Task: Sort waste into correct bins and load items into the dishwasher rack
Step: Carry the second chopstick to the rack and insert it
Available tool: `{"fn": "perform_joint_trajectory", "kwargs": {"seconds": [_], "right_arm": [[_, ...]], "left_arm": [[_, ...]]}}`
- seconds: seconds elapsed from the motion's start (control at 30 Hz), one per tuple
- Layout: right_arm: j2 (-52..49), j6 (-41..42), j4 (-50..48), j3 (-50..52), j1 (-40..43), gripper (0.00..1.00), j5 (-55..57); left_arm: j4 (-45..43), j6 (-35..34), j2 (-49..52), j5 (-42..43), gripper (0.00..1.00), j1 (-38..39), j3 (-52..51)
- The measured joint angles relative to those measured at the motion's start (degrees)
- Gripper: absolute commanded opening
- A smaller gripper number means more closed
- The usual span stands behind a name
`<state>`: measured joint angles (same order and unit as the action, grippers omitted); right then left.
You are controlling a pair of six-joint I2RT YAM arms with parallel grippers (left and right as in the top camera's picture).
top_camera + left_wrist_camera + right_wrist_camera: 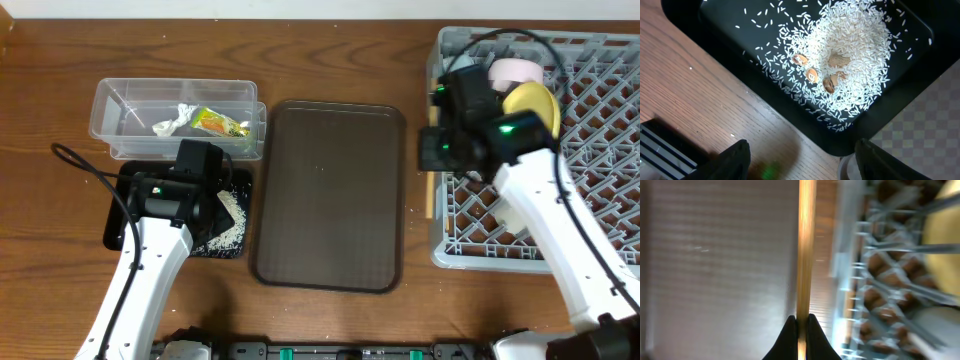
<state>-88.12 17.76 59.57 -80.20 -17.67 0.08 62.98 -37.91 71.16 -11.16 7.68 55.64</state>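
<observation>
My right gripper moves the chopstick toward the right in the overhead view next, past the rack's side by the tray. It then releases the chopstick inside, since it hangs outside the rack.
My right gripper is shut on a single thin wooden chopstick, which runs straight ahead from its fingertips. Overhead, the chopstick hangs along the left wall of the grey dishwasher rack, below the right gripper. A yellow plate and a pinkish bowl stand in the rack. My left gripper is open over the near edge of the black tray, which holds rice and food scraps. The clear tub holds the wrapper and tissue.
The brown serving tray lies between the black tray and the rack. A whitish round rim shows beside the left gripper's right finger. Bare wooden table lies on the left and at the back.
</observation>
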Motion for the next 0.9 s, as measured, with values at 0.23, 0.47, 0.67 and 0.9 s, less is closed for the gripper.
{"fn": "perform_joint_trajectory", "kwargs": {"seconds": [0.23,0.47,0.67,0.9], "right_arm": [[-1.6,-4.3,2.8,0.0,6.1,0.01,4.0],[-7.2,-6.5,2.8,0.0,6.9,0.17,4.9],[-9.0,-5.7,2.3,0.0,6.9,0.44,4.8],[-5.6,-2.9,1.2,-0.3,8.0,0.84,-0.1]], "left_arm": [[0.0,0.0,0.0,0.0,0.7,0.0,0.0],[0.0,0.0,0.0,0.0,0.7,0.0,0.0],[0.0,0.0,0.0,0.0,0.7,0.0,0.0],[-3.6,5.4,0.0,2.6,0.7,0.0,0.0]]}}
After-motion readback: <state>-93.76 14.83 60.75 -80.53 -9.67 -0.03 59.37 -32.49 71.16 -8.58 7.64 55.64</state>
